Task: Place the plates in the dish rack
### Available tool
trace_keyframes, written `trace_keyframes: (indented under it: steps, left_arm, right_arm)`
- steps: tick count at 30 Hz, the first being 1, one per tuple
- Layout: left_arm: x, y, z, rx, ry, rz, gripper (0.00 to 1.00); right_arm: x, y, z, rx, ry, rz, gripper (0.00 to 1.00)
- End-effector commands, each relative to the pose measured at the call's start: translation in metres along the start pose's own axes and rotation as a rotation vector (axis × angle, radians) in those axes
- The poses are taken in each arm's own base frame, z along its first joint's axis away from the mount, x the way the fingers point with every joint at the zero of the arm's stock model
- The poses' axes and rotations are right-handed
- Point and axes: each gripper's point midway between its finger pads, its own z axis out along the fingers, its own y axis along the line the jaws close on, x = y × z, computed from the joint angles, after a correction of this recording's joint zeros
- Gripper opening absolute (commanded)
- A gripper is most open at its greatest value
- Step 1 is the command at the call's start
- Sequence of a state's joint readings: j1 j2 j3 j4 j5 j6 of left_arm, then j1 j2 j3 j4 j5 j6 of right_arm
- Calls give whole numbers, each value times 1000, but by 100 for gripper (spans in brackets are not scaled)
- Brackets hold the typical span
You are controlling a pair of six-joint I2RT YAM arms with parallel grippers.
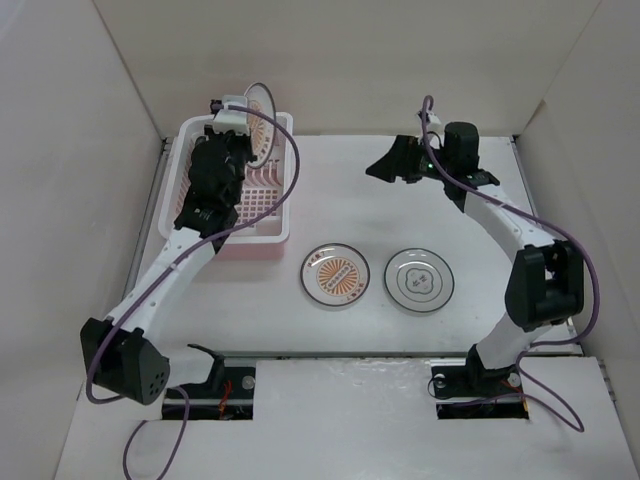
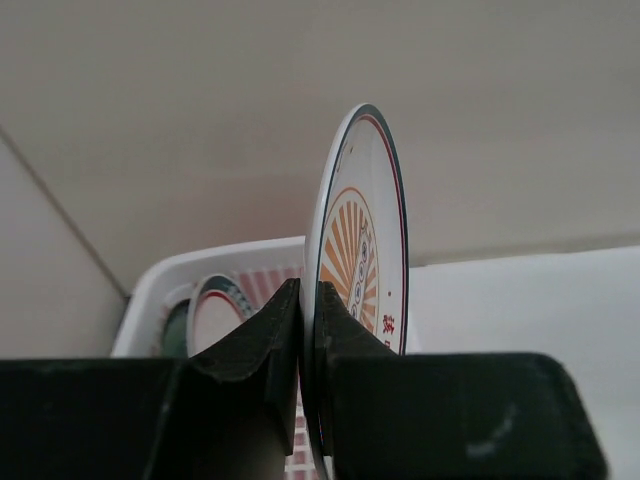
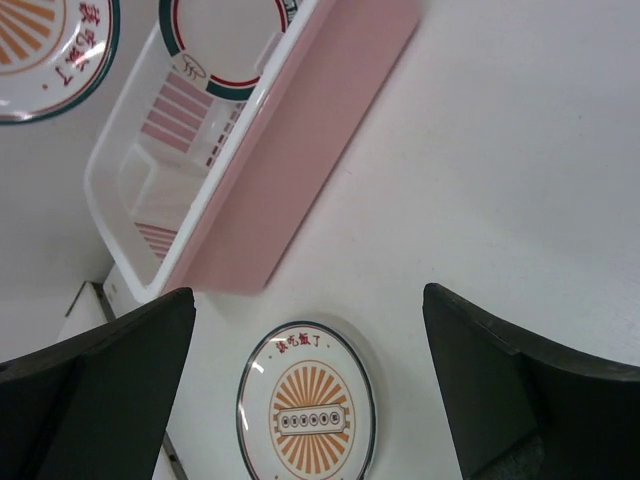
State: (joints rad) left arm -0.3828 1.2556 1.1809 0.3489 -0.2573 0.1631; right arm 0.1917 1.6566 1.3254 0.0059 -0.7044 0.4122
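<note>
My left gripper will next lower and release the upright sunburst plate into the rack's slots beside the teal-rimmed plate, as that part of the rack is empty.
The pale pink dish rack (image 1: pixel 262 246) stands at the left. My left gripper (image 1: pixel 240 122) is shut on the rim of an orange sunburst plate (image 1: pixel 259 122) and holds it upright above the rack's far end. In the left wrist view the plate (image 2: pixel 362 235) stands edge-on between the jaws, with a teal-rimmed plate (image 2: pixel 215 308) and a dark green plate (image 2: pixel 174 326) upright in the rack (image 2: pixel 230 262) beyond. A second sunburst plate (image 1: pixel 335 275) and a white plate with grey pattern (image 1: pixel 420 280) lie flat on the table. My right gripper (image 1: pixel 388 165) is open and empty, raised above the table.
White walls enclose the table on the left, back and right. In the right wrist view the open gripper (image 3: pixel 308 300) looks down on the flat sunburst plate (image 3: pixel 308 412), the rack (image 3: pixel 300 150), the teal-rimmed plate (image 3: pixel 225 40) and the held plate (image 3: pixel 45 45).
</note>
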Motion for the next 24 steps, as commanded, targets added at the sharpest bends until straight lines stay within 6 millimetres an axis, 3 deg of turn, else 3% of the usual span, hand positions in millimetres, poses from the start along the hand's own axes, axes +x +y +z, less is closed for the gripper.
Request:
trace_keyframes:
  steps: [1,4,7,8,12,18,24]
  left_arm:
    - [-18,46,8,-177,-124,110,0]
    - [3,67,20,-266,-91,175,0]
    - [23,70,30,-306,-91,204,0]
    - [22,70,33,-312,-110,208,0]
    - [55,75,49,-329,-56,230,0]
    - [94,81,54,-339,-4,267,0]
    - [113,87,60,-344,25,289,0]
  right_arm:
    - [17,-5,9,36,43,-34,100]
    - [21,-6,13,40,52,-40,100]
    - [27,-1,16,28,70,-59,100]
    - [26,3,16,28,65,-76,100]
    - [35,4,18,27,86,-76,100]
    - [39,17,21,1,95,-98,100]
    - [44,25,24,-15,106,-113,100]
